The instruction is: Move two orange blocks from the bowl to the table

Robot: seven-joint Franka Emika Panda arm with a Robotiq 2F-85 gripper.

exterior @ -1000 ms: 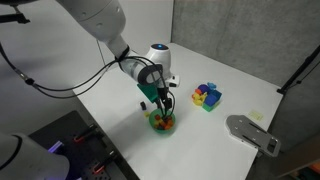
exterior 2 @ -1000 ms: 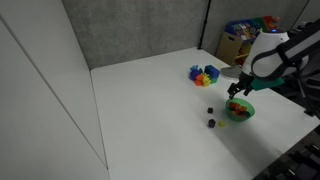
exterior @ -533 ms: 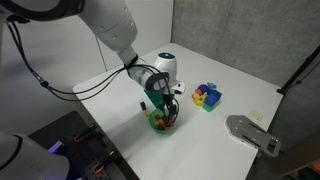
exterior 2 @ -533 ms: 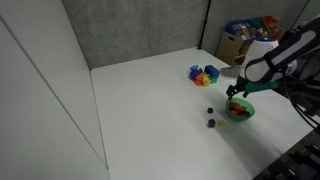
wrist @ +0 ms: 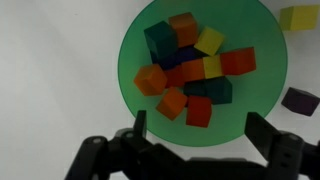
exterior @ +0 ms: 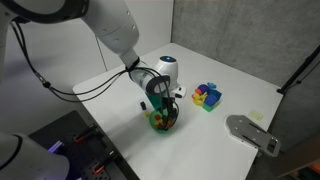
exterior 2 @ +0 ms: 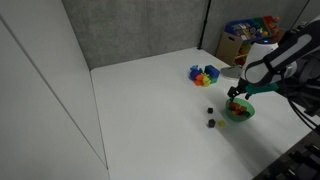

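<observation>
My open gripper moves down into the green bowl (exterior: 162, 122) next, fingers astride the orange block beside the red one, as that orange block lies below my gripper.
The green bowl (wrist: 255, 100) fills the wrist view and holds several small cubes: orange blocks (wrist: 150, 79) (wrist: 171, 102) (wrist: 183, 27), plus red, yellow and dark green ones. My gripper (wrist: 195, 130) is open and empty, hanging straight over the bowl's near rim, fingers apart on either side. In both exterior views the gripper (exterior: 163, 106) (exterior 2: 236, 97) hovers just above the bowl (exterior: 162, 122) (exterior 2: 241, 112) on the white table (exterior: 230, 160) (exterior 2: 150, 110).
A blue-yellow-red cluster of blocks (exterior: 207, 96) (exterior 2: 204, 74) sits beyond the bowl. Two small dark blocks (exterior 2: 210, 110) (exterior 2: 211, 123) lie on the table beside the bowl; a purple (wrist: 299, 100) and a yellow block (wrist: 299, 17) show in the wrist view. A grey device (exterior: 252, 134) is at the table edge.
The gripper has shifted slightly over the bowl and come a little lower; nothing has been taken hold of.
</observation>
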